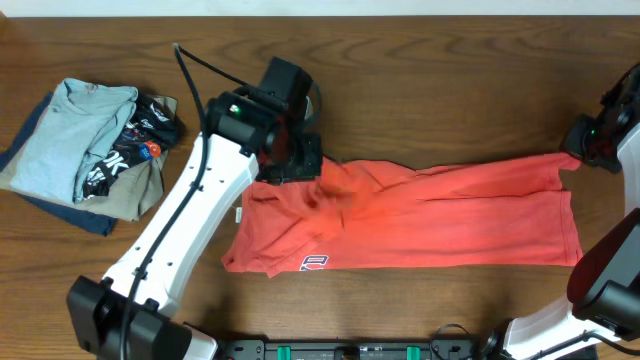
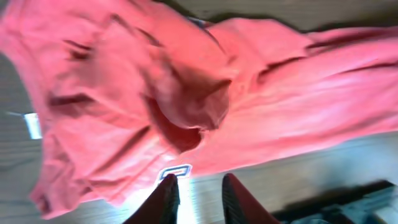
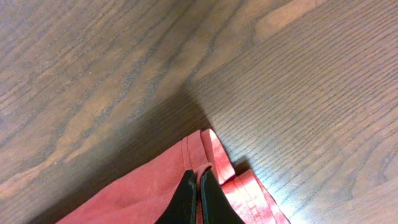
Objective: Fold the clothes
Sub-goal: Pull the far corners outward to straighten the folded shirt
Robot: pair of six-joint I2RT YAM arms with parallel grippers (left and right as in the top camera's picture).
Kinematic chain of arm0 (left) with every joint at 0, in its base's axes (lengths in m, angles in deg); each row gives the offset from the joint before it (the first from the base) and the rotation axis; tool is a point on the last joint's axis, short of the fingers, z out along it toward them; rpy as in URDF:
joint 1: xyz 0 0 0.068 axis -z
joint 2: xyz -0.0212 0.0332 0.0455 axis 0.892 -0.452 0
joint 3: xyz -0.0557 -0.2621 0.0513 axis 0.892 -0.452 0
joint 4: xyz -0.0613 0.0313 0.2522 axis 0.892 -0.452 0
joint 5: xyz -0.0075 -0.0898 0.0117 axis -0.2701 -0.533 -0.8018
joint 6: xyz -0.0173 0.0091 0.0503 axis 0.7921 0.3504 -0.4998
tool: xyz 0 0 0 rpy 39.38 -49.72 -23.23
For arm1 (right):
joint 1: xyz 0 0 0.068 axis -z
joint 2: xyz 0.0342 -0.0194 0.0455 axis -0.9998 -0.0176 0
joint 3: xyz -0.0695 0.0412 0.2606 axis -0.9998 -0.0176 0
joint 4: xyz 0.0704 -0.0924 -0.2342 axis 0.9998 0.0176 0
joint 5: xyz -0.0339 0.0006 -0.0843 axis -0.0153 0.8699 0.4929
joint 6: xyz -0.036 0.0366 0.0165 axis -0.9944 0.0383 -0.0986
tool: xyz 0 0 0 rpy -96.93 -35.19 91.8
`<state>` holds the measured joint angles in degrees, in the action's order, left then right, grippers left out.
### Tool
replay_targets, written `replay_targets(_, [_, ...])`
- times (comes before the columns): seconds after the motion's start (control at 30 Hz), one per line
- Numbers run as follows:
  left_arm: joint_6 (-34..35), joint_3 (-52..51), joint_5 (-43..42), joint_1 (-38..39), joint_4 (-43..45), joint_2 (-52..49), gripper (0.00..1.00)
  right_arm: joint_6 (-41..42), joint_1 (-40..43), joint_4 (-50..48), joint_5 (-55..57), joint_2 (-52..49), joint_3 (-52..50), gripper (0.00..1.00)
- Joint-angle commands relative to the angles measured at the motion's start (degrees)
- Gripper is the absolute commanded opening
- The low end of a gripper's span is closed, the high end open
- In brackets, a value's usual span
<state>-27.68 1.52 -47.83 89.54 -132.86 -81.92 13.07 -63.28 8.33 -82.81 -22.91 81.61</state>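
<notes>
The robot's right gripper will next pull back and let go of the held corner over the under layer's end hem [image 1: 572, 225] [image 3: 266, 198], since that is back from the gripper, toward the robot's base.
The clothes [image 1: 420, 220], a coral-red T-shirt, lie folded lengthwise in a long band across the table. The left end is bunched, with a small white-edged print [image 1: 314, 263] near its front edge. My left gripper [image 1: 293, 158] hovers over that bunched end. In the left wrist view its fingers [image 2: 168, 194] stand apart with only bare table between them, and the shirt [image 2: 186, 93] is rumpled just beyond the left gripper [image 2: 199, 186]. My right gripper [image 3: 199, 177] is shut on the shirt's hem corner [image 3: 211, 149] at the far right end [image 1: 570, 160].
A pile of other garments sits at the back left: a light blue-grey shirt [image 1: 75, 135], a black printed garment [image 1: 140, 140] and khaki cloth [image 1: 135, 190] beneath. The left arm's white link [image 1: 180, 230] crosses the table's front left.
</notes>
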Motion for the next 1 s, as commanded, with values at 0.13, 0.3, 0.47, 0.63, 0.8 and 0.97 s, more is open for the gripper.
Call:
replay_targets(0.13, [1.6,-2.16,12.68,-1.79,-0.2,-0.94,0.5,0.26,0.52,0.39,0.57,-0.28,0.13,0.01])
replay_targets(0.3, [3.56,-7.39,12.7,-4.31,2.89,-1.42,0.6,0.26,0.52,0.42,0.55,-0.28,0.13,0.01])
replay_targets(0.47, [5.38,-15.47,7.65,-7.43,11.74,-2.16,0.67,0.26,0.52,0.46,0.55,-0.28,0.13,0.01])
replay_targets(0.63, [5.42,-19.63,6.23,-8.13,19.02,-3.61,0.67,0.26,0.52,0.68,0.55,-0.28,0.13,0.01])
replay_targets(0.8, [5.64,-20.24,6.21,-8.09,21.7,-8.07,0.67,0.26,0.52,1.09,0.55,-0.28,0.13,0.01])
replay_targets(0.97, [5.6,-20.24,6.23,-8.13,25.35,-12.66,0.63,0.26,0.52,1.27,0.57,-0.28,0.13,0.01])
